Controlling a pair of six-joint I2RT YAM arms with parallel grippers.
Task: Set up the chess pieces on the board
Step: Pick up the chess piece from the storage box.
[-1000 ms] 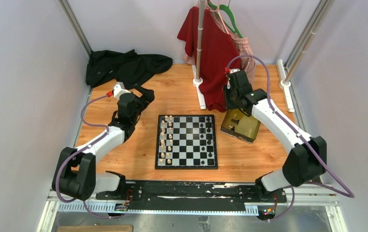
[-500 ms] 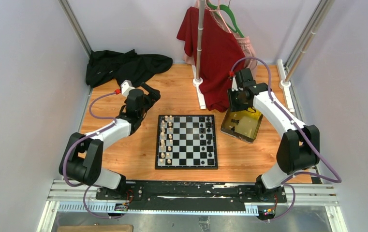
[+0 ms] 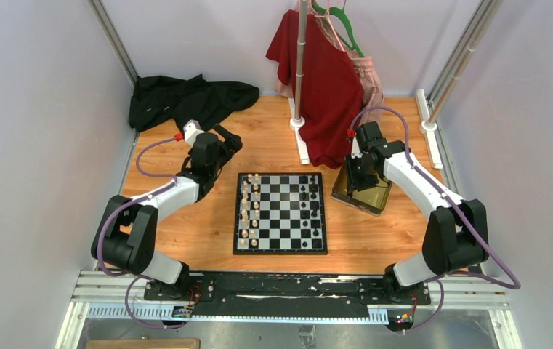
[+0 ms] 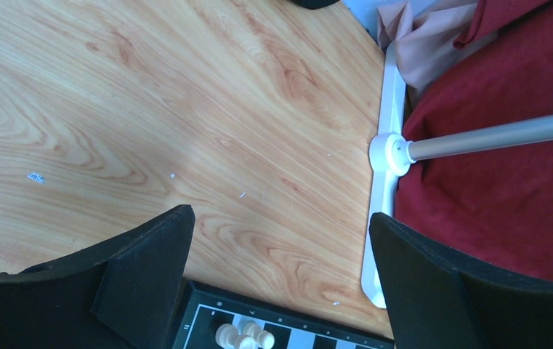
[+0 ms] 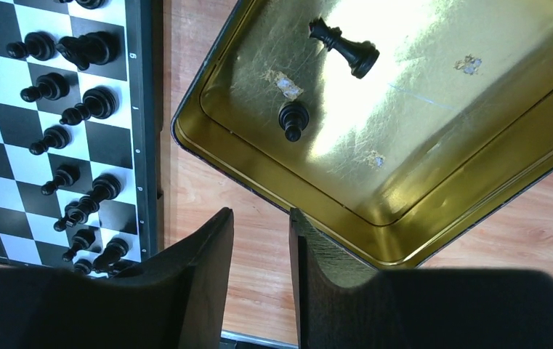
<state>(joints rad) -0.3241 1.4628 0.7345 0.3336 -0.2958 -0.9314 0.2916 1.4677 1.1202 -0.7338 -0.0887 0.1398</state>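
Observation:
My right gripper moves down into the tray onto the upright piece's head (image 5: 293, 133) next, since the upright black piece stands nearer my fingers than the lying one.
The board (image 3: 280, 243) lies mid-table, cream-white pieces (image 3: 248, 207) in its left columns and black pieces (image 3: 309, 203) on its right. My right gripper (image 3: 354, 178) hangs over the yellow-gold tray (image 3: 377, 203), slightly open and empty (image 5: 261, 218). In the right wrist view the tray (image 5: 215, 149) holds two black pieces, one lying down (image 5: 346, 49) and one upright (image 5: 293, 118). My left gripper (image 3: 224, 142) is wide open and empty (image 4: 279, 218) over bare wood just behind the board's far left corner (image 4: 208, 309), where cream-white pieces (image 4: 244, 336) show.
A clothes rack with a white foot (image 3: 301, 142) and a red shirt (image 3: 324, 80) stands behind the board. A black garment (image 3: 186, 98) lies at the back left. Metal frame posts stand at the back corners.
My right gripper has come down and nearer, from behind the tray to over it. My left arm swung a little toward the back and right, then held still.

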